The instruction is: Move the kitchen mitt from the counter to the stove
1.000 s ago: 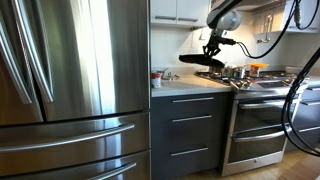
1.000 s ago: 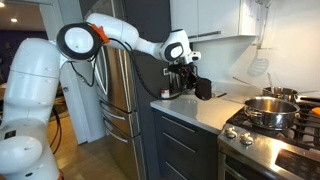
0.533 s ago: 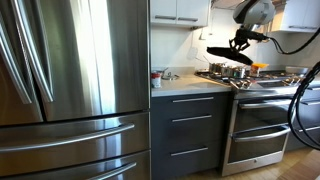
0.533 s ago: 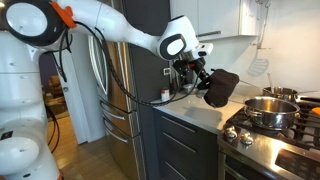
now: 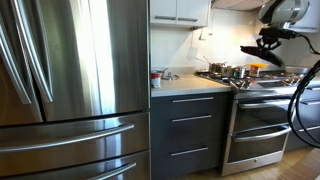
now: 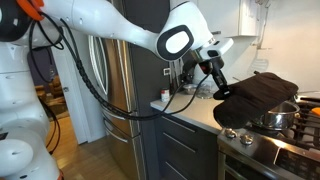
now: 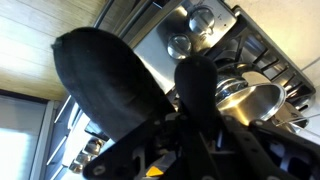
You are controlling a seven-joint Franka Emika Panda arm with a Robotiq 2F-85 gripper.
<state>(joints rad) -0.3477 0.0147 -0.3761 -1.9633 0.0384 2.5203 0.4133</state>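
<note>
My gripper moves outward next, lowers the hanging mitt and releases it by the metal pot, since the stove front there lies below and outward.
My gripper [image 6: 222,84] is shut on the black kitchen mitt [image 6: 258,98] and holds it in the air above the stove [image 6: 262,150]. The mitt hangs flat and wide, just over a metal pot [image 6: 283,117]. In an exterior view the mitt [image 5: 262,49] shows as a thin dark slab above the stove [image 5: 262,82], with the gripper [image 5: 268,38] on it. In the wrist view the mitt [image 7: 110,75] fills the middle, over the stove's front edge and the floor, with a pot [image 7: 245,100] and the black burner grates [image 7: 262,55] to the right. The light grey counter [image 5: 185,84] lies to the stove's left, bare of the mitt.
A stainless fridge [image 5: 75,90] stands left of the dark drawers [image 5: 190,130]. Several pots [image 5: 232,71] sit on the stove. Small items [image 5: 157,77] stand at the counter's back. A white utensil [image 6: 262,62] hangs on the wall. White upper cabinets [image 5: 180,10] hang above.
My gripper has carried the mitt from above the counter sideways to above the stove, and the mitt has swung out flatter and wider.
</note>
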